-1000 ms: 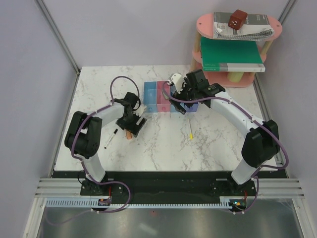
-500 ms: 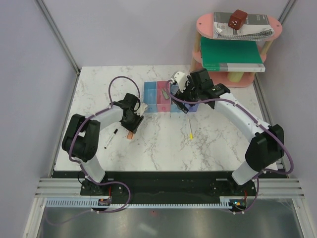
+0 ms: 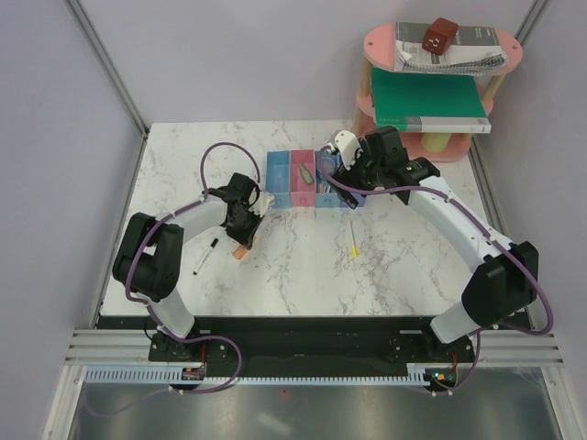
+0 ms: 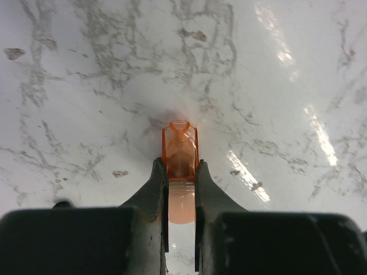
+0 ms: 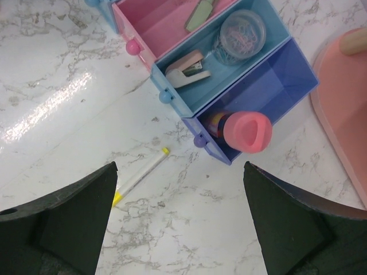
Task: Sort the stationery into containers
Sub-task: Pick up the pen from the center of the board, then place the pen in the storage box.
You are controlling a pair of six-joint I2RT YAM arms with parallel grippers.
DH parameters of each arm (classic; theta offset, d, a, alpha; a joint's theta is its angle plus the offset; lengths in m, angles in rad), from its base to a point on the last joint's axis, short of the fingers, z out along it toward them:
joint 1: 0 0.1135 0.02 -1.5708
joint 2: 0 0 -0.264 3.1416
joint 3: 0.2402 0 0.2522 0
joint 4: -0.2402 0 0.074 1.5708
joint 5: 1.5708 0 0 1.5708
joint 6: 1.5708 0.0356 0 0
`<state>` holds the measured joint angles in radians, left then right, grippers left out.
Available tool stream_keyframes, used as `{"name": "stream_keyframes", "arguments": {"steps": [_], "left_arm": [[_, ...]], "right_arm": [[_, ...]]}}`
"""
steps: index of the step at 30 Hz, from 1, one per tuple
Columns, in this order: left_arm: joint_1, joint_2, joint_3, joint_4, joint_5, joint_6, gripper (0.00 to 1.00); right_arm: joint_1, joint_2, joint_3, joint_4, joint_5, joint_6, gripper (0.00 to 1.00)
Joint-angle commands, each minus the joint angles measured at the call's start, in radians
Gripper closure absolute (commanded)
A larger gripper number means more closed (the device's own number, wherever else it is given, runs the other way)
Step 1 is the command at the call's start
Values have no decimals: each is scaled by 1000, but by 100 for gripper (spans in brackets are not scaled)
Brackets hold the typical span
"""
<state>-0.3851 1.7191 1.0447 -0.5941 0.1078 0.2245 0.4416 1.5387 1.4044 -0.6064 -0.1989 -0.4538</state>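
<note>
The bottom of the pink bin is free beside the green piece. My left gripper will next lift the orange stick, carry it outward over the bin and lower it there.
My left gripper is shut on the orange stick, which lies on the marble; from above, the gripper has the stick at its tip. The black pen lies just to its left. My right gripper hangs open and empty over the containers. The pink bin holds a green piece. A peach clip lies in the light blue bin beside it, and a pink cylinder in the dark blue bin. The yellow pen lies on the table in front of the bins.
A pink two-tier shelf stands at the back right with a green book and a spiral notebook on it. A round clear case of clips shares the peach clip's bin. Grey walls close the table's sides and back.
My left gripper has closed from open onto the orange stick. The right arm has drifted right and back over the bins, still open.
</note>
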Motion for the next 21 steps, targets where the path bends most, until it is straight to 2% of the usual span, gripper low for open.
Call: {"name": "stream_keyframes", "arguments": {"steps": [1,5,10,14,21], "left_arm": [[-11,-94,86,-122,171,-16,98],[-24,-144,256,-182,276,-60,98],[-32,-122,440,-176,403,-131,98],[-32,-58,552,-6,428,-209,98],[-31,190,716,164,458,-324,98]], "right_arm": [[-14,-60,-71,-4,24,-8,2],[-29,-100,-142,-3,32,-3,2],[-53,-143,-196,-1,53,-16,2],[-79,-161,-220,17,75,-28,2],[-142,-155,-265,37,66,-31,2]]}}
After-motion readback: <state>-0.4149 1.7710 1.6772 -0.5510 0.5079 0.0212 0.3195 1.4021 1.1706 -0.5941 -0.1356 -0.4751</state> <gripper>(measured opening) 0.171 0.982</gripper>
